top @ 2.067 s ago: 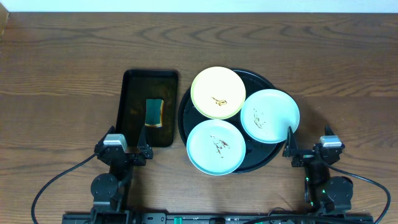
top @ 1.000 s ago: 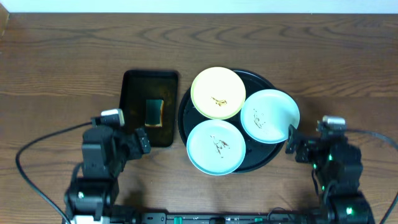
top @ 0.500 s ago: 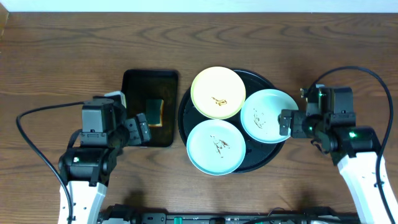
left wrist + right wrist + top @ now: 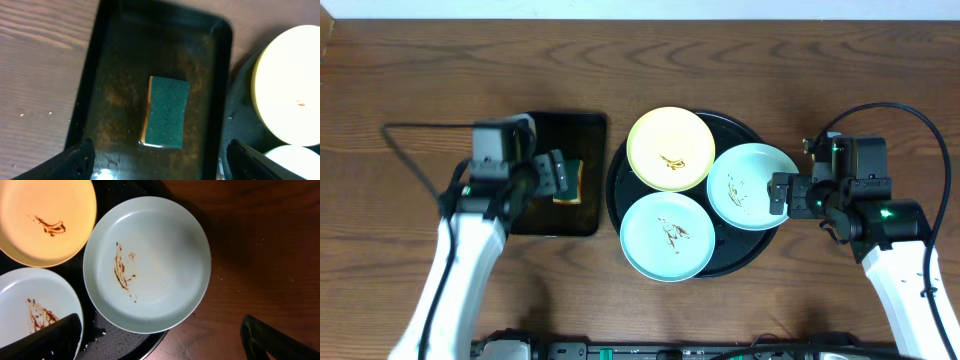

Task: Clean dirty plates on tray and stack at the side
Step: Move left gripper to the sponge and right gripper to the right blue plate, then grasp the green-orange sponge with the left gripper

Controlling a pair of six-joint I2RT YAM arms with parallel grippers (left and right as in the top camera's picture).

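The green sponge [image 4: 571, 182] [image 4: 167, 111] lies lengthwise below my left gripper's open fingers, between them, so next my left gripper will move down into the rectangular tray and close on the sponge's long sides.
Three smeared plates sit on the round black tray [image 4: 748, 254]: a pale yellow plate [image 4: 670, 148] at the back, a mint-blue plate [image 4: 666, 236] in front, and a second mint-blue plate [image 4: 747, 187] at the right, lying over the tray's rim. The right one fills the right wrist view [image 4: 147, 262], its brown smear left of centre. My right gripper [image 4: 160, 340] is open above its near edge, seen from overhead [image 4: 779, 194] at the plate's right side. My left gripper [image 4: 156, 159] is open over a green sponge [image 4: 167, 111].
The sponge [image 4: 567, 180] lies in a smaller rectangular black tray [image 4: 535, 215] left of the round tray, wet and brown-stained inside [image 4: 115, 75]. Dark wood tabletop [image 4: 840, 100] lies all around.
Both arms rose from the front edge. The left gripper moved back over the rectangular tray and sponge. The right gripper moved up beside the right mint-blue plate and has held there.
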